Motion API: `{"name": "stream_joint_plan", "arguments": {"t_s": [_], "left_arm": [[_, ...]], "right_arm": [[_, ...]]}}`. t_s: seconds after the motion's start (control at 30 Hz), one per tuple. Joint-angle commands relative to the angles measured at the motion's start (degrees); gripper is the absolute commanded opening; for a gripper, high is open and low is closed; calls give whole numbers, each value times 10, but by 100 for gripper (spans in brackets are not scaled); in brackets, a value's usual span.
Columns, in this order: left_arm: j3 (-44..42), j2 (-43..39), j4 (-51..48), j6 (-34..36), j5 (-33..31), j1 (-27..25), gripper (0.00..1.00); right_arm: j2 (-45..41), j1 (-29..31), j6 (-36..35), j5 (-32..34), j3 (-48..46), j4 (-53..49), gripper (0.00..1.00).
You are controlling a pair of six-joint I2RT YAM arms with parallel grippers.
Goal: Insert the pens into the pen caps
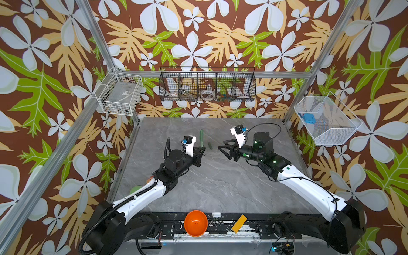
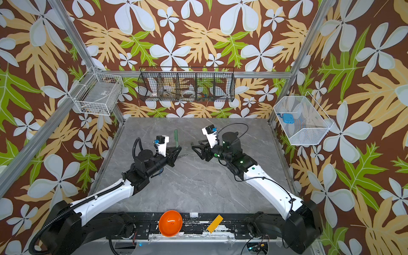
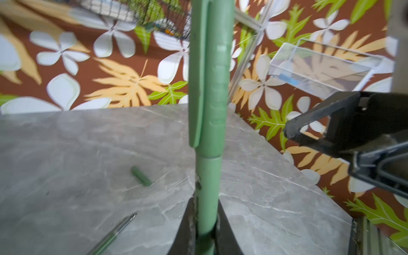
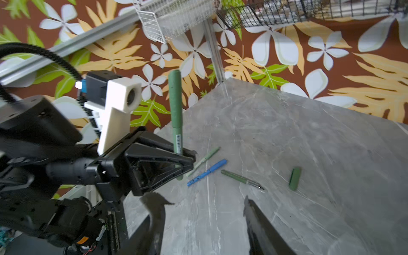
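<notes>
The green pen has its cap on. My left gripper should next move down and back, tip the pen flat onto the tabletop (image 2: 168, 170) beside the blue pen, and let go of it.
My left gripper (image 1: 202, 152) is shut on a green pen (image 3: 207, 187) that stands upright, with a green pen cap (image 3: 208, 88) on its upper end. The same pen (image 4: 175, 106) rises from the left gripper (image 4: 187, 159) in the right wrist view. My right gripper (image 1: 221, 148) faces it a short way off, open and empty (image 4: 203, 205). On the table lie a loose dark green cap (image 4: 295, 178), an uncapped dark green pen (image 4: 241, 179), a blue pen (image 4: 207, 172) and a pale green pen (image 4: 204, 160). The blue and pale green pens are hidden under the left arm in both top views.
An orange bowl (image 1: 195, 222) and a yellow block (image 1: 239, 223) sit on the front rail. A black wire basket (image 1: 207, 85) hangs on the back wall, a white one (image 1: 120, 93) at the left and another (image 1: 326, 120) at the right.
</notes>
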Motion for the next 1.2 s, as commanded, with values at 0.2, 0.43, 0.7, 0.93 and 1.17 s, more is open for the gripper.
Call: {"name": "stream_joint_plan", "arguments": {"t_s": [0.2,0.43,0.7,0.93,1.17], "left_arm": [[-36,18,-172,-87,-134,1,0],[-63,32,-222,-130,-123,2,0],[-98,22,-218,-158,-123,2,0],[-98,71,-209,-173,-100,1,0],[-49,145,-245,-168,-118,2,0]], "right_arm": [[148,0,-30,83,92,-107,59],[285,6,-30,76,197,-126,60],[459,43,-46,87,367,-199,62],[568,73,-63,104,476,-236,63],[615,74,-65,107,532,-255,63]]}}
